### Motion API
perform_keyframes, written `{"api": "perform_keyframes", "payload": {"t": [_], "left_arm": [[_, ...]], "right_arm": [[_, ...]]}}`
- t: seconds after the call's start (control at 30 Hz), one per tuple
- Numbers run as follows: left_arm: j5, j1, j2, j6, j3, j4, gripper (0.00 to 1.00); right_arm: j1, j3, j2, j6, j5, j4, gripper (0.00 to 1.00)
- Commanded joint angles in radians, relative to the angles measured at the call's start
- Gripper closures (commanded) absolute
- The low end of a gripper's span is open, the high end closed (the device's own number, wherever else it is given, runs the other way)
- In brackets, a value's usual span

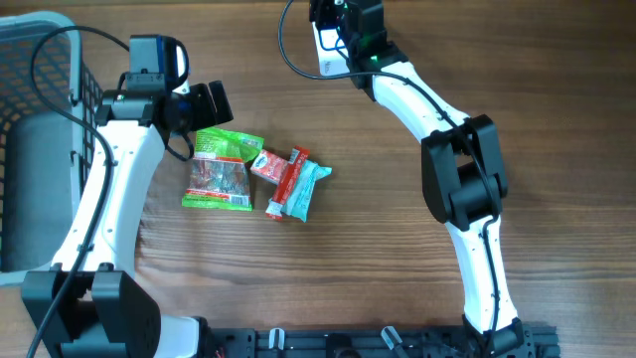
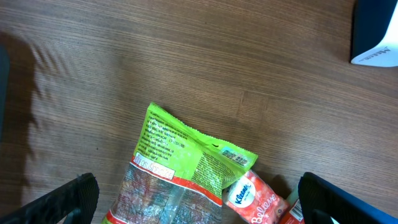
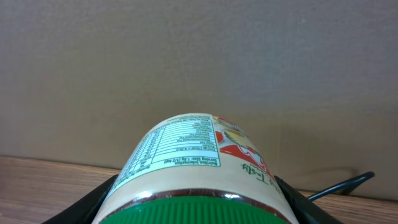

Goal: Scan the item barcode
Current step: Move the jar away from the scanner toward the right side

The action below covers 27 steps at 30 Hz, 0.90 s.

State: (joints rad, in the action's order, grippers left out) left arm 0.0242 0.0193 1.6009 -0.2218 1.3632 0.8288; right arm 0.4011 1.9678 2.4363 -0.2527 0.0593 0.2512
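Observation:
Next, my right gripper moves back, to the right in the overhead view, and down. It then releases the jar (image 3: pixel 199 162) on the bare tabletop, since that side of the tabletop is empty.
My right gripper (image 3: pixel 199 208) is shut on a jar (image 3: pixel 199 162) with a green lid and a cream label. The label side facing the camera shows a nutrition table, and no barcode shows on it. In the overhead view that gripper (image 1: pixel 343 22) is at the table's far edge, right by the white scanner (image 1: pixel 327 52); the jar itself is hidden there. My left gripper (image 1: pixel 212 103) hangs open above the top of a green snack bag (image 1: pixel 221 169). In the left wrist view its fingers straddle the green snack bag (image 2: pixel 180 171) without touching it.
A red Kleenex pack (image 1: pixel 267 164), a red stick packet (image 1: pixel 289 182) and a light blue packet (image 1: pixel 310 189) lie right of the bag. A grey basket (image 1: pixel 40 70) stands at the left edge. The scanner (image 2: pixel 375 34) shows at the left wrist view's top right.

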Motion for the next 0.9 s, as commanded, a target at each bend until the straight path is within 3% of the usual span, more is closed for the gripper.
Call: {"api": "perform_keyframes", "payload": {"t": [0.0, 0.13, 0.37, 0.63, 0.87], "left_arm": [[-0.006, -0.003, 0.007, 0.013, -0.005, -0.003, 0.0], [-0.006, -0.003, 0.007, 0.013, -0.005, -0.003, 0.0], [-0.006, -0.003, 0.007, 0.013, -0.005, -0.003, 0.0], [-0.006, -0.003, 0.007, 0.013, -0.005, -0.003, 0.0], [-0.006, -0.003, 0.007, 0.013, -0.005, -0.003, 0.0]], "right_arm": [[0.001, 0.013, -0.073, -0.009, -0.043, -0.023, 0.76], [-0.001, 0.013, -0.216, -0.013, -0.092, -0.212, 0.83], [-0.036, 0.013, -0.45, 0.071, -0.074, -0.752, 0.78], [-0.188, -0.015, -0.493, 0.069, -0.038, -1.334, 0.75], [-0.377, -0.221, -0.493, 0.032, -0.039, -1.412, 0.75]]}}
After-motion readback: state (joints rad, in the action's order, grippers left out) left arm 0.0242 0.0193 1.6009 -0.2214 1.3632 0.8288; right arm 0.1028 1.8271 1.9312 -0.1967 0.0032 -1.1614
